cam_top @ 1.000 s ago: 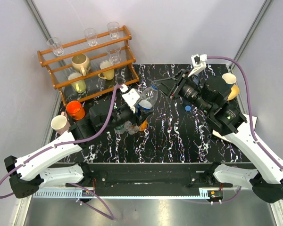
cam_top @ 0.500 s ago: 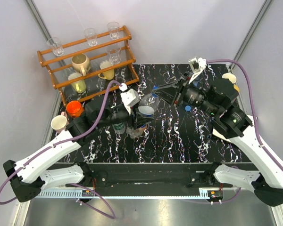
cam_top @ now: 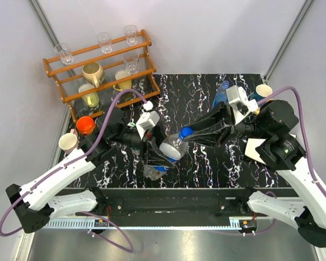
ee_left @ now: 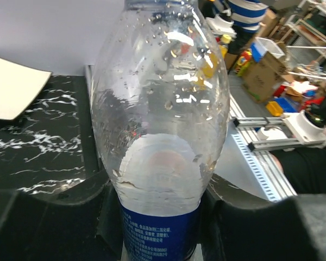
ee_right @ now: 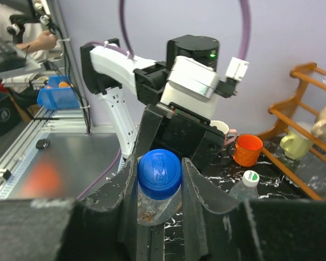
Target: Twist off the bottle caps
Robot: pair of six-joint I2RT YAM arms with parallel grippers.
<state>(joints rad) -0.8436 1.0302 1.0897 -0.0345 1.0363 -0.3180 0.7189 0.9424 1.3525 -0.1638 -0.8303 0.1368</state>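
My right gripper is closed on the blue cap of the bottle in my left gripper, so next it should pull the cap off the held bottle, turn down, lower and release the cap on the tabletop.
A clear bottle with a blue label is held off the table, tilted towards the right arm. My left gripper is shut on its lower body, one finger on each side. The bottle's blue cap sits between the fingers of my right gripper, which is shut on it. A second clear bottle with a white-and-green cap stands on the table behind. A translucent blue bottle stands at the back right, partly hidden by the right arm.
A wooden rack with glasses and mugs fills the back left. An orange mug and a cream mug stand at the left edge. A cup stands at the back right, a white sheet under the right arm.
The left arm has carried the bottle towards the near middle and tilted it. The right arm has moved nearer along with the bottle, its gripper staying at the blue cap.
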